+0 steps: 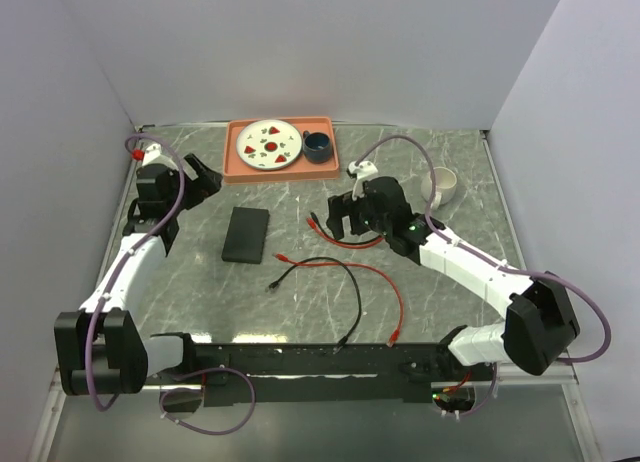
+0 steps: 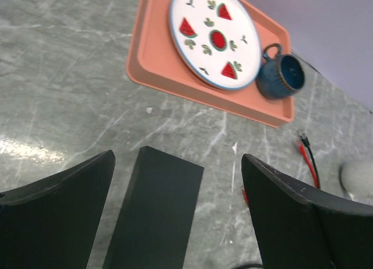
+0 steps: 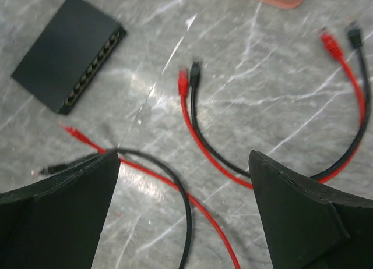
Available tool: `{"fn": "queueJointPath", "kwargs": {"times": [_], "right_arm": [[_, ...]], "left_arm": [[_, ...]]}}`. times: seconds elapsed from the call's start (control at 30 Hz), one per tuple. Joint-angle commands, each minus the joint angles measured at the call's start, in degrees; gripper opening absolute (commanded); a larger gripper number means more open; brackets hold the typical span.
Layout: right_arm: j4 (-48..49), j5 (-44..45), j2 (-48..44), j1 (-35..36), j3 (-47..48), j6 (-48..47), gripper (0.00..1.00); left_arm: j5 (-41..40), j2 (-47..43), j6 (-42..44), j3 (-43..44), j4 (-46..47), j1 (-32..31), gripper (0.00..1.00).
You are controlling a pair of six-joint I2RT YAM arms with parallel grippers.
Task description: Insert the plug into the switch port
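Observation:
I will move my left gripper back and down onto the black plug off the switch's near end (image 1: 273, 285), as its tip is clear of the red plug.
The switch (image 1: 246, 234) is a flat black box lying left of the table's middle. It also shows in the left wrist view (image 2: 154, 211) and in the right wrist view (image 3: 67, 53), where a row of ports faces the cables. Red and black cables lie loose between the arms. A red plug (image 3: 183, 81) and a black plug (image 3: 195, 69) lie side by side; another red plug (image 3: 70, 129) lies near the switch. My left gripper (image 1: 205, 177) (image 2: 178, 158) is open and empty above the switch's far end. My right gripper (image 1: 340, 210) (image 3: 184, 155) is open and empty above the cables.
An orange tray (image 1: 240, 167) at the back holds a watermelon-patterned plate (image 1: 270, 144) and a blue mug (image 1: 318, 146). A white cup (image 1: 442, 185) stands at the right. Long red and black cables (image 1: 355, 282) trail toward the near edge.

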Motion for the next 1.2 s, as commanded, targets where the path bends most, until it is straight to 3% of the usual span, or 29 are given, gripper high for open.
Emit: {"fn": "queueJointPath", "kwargs": {"times": [0.0, 0.23, 0.4, 0.53, 0.57, 0.67, 0.9, 1.17], "right_arm": [[1.7, -9.1, -0.4, 0.2, -0.7, -4.0, 1.0], [3.7, -5.4, -2.9, 7.4, -4.4, -10.5, 1.0], [6.2, -7.7, -3.5, 8.4, -6.5, -7.5, 1.0], [6.7, -9.1, -2.5, 9.1, -6.7, -6.1, 1.0], [6.6, -9.5, -2.2, 9.2, -6.6, -5.8, 1.0], [8.3, -9.7, -2.0, 9.6, -6.6, -5.4, 1.0], [10.2, -11.0, -2.1, 9.7, -7.9, -4.7, 1.0], [10.0, -11.3, -1.7, 9.8, -7.6, -4.9, 1.0]], "left_arm": [[9.1, -0.3, 0.1, 0.3, -2.0, 0.2, 0.97], [19.0, -1.9, -0.7, -1.7, -3.8, -0.9, 0.97], [16.8, -5.2, -2.0, -3.6, -8.9, -9.9, 0.99], [15.9, -9.3, -6.1, -7.7, -12.1, -15.4, 0.82], [15.4, -10.3, -7.0, -8.8, -12.7, -16.5, 0.73], [11.9, -15.8, -11.0, -14.2, -13.7, -19.9, 0.63], [11.0, -26.4, -16.2, -23.6, -10.7, -23.8, 0.57], [5.7, -24.1, -18.0, -29.4, -9.7, -27.1, 0.53]]}}
